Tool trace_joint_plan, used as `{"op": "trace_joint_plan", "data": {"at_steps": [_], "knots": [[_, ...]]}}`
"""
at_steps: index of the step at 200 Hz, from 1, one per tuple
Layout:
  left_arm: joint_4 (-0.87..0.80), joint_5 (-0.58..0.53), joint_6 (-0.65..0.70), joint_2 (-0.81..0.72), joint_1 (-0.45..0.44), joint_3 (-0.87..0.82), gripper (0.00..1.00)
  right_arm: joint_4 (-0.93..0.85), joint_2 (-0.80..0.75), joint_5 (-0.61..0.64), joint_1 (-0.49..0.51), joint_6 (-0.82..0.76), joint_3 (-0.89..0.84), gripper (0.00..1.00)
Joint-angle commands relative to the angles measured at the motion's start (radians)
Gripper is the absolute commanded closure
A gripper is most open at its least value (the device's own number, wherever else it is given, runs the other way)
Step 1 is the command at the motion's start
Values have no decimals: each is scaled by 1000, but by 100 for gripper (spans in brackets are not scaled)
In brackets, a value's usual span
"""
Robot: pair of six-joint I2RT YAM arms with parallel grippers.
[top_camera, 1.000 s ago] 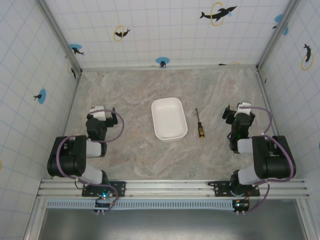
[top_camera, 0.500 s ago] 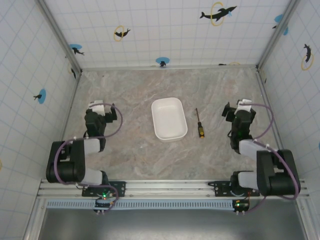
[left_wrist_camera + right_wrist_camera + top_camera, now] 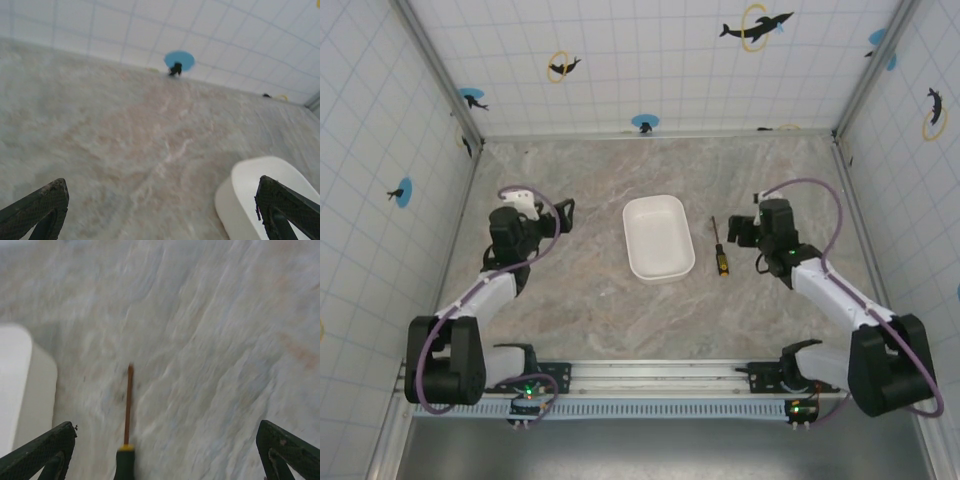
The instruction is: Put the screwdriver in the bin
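Observation:
The robot's right gripper will next go down, back and toward the bin [image 3: 658,238], and then it will close around the handle of the screwdriver.
The screwdriver [image 3: 719,249] lies flat on the marble table just right of the bin [image 3: 658,238], its thin shaft pointing away from me and its yellow-and-black handle nearest me. The bin is white, shallow and has nothing in it. My right gripper [image 3: 739,230] hovers open just right of the screwdriver. In the right wrist view the screwdriver [image 3: 128,412] lies between the spread fingers, left of centre, with the right gripper [image 3: 165,462] above it and the bin [image 3: 17,385] at the left edge. My left gripper [image 3: 563,213] stands open to the left of the bin [image 3: 267,197].
Tiled white walls with blue dots and dolphin stickers [image 3: 755,26] enclose the marble table [image 3: 620,310] on three sides. A metal rail [image 3: 660,375] carrying both arm bases runs along the near edge.
The right arm has reached left and forward, bringing its gripper next to the screwdriver. The left arm has stretched out and turned its gripper toward the bin. Screwdriver and bin have not moved.

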Motion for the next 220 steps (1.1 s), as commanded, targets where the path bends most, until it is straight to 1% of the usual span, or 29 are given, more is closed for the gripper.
{"op": "trace_joint_plan", "data": {"at_steps": [1, 14, 29, 43, 70, 87, 122, 150, 180, 220], "knots": [[-48, 77, -84, 6, -22, -35, 2, -152, 44, -39, 35, 67, 21, 6], [-51, 75, -98, -9, -37, -52, 2, -132, 66, -62, 42, 84, 9, 8], [-57, 89, -121, -23, -45, -65, 2, -121, 104, -93, 53, 86, 13, 13], [-67, 114, -131, -28, -52, -71, 2, -116, 144, -100, 70, 83, 26, 16], [-109, 210, -135, -7, -54, -61, 2, -119, 200, -96, 106, 77, 53, 18], [-154, 249, -133, 10, -55, -45, 2, -127, 221, -88, 121, 78, 65, 20], [-220, 206, -126, -6, -61, -47, 2, -152, 260, -55, 144, 76, 82, 24], [-285, 181, -123, -7, -61, -27, 2, -158, 287, -46, 150, 76, 99, 33], [-294, 177, -122, -8, -70, -16, 3, -179, 319, -20, 157, 72, 125, 40], [-310, 172, -120, -7, -76, -3, 3, -188, 342, -11, 164, 71, 140, 53]]}}
